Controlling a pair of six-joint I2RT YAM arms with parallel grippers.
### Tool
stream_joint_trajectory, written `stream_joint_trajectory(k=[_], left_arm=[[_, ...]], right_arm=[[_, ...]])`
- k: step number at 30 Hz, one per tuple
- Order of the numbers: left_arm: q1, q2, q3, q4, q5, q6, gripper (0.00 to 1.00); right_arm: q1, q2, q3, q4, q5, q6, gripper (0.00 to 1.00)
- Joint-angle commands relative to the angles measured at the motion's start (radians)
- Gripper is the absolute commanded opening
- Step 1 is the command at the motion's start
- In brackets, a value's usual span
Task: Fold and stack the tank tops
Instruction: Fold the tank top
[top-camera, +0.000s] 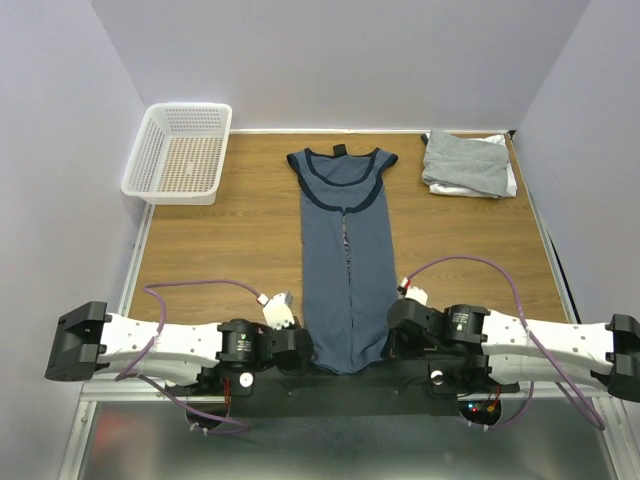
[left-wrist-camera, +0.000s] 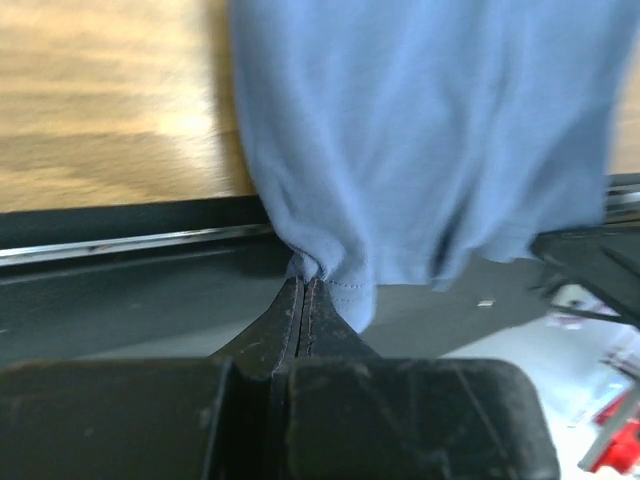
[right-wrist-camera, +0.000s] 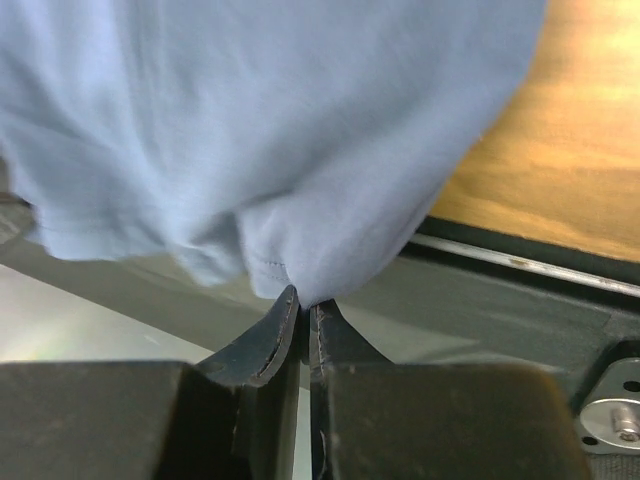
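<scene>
My right gripper carries the tank top's hem corner up and outward next, as the tank top lies full-length. It releases the corner at the dark neck trim (top-camera: 373, 196) outward of that gripper.
The navy blue tank top (top-camera: 342, 260) lies lengthwise down the middle of the table, neck at the far end, both sides folded in to a narrow strip. Its hem hangs over the near edge. My left gripper (top-camera: 305, 350) is shut on the hem's left corner; in the left wrist view the jaws (left-wrist-camera: 303, 285) pinch the blue cloth (left-wrist-camera: 420, 130). My right gripper (top-camera: 388, 345) is shut on the hem's right corner, as the right wrist view (right-wrist-camera: 303, 298) shows, with cloth (right-wrist-camera: 250, 130) above. Folded grey and white tank tops (top-camera: 468, 165) lie stacked at the far right.
A white plastic mesh basket (top-camera: 180, 150) stands at the far left corner. Purple cables loop over both arms. The black mounting rail (top-camera: 340, 390) runs along the near table edge under the hem. Walls close in the table on three sides.
</scene>
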Motion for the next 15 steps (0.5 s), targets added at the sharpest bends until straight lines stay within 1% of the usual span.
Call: stream_joint_trajectory(k=[1, 7, 11, 12, 15], left_arm=[[0.062, -0.052, 0.059, -0.024, -0.101, 0.052, 0.0], [0.188, -0.054, 0.092, 0.032, -0.098, 0.189, 0.0], [0.266, -0.062, 0.123, 0.064, -0.112, 0.276, 0.0], [0.301, -0.062, 0.131, 0.076, -0.11, 0.3, 0.0], [0.343, -0.042, 0.152, 0.122, -0.107, 0.37, 0.0]], right_arm=[[0.007, -0.004, 0.101, -0.046, 0.152, 0.003, 0.0], [0.004, 0.054, 0.184, -0.053, 0.271, -0.027, 0.0], [-0.045, 0.079, 0.238, -0.053, 0.336, -0.087, 0.0], [-0.059, 0.085, 0.247, -0.053, 0.345, -0.099, 0.0], [-0.099, 0.122, 0.296, -0.052, 0.386, -0.151, 0.0]])
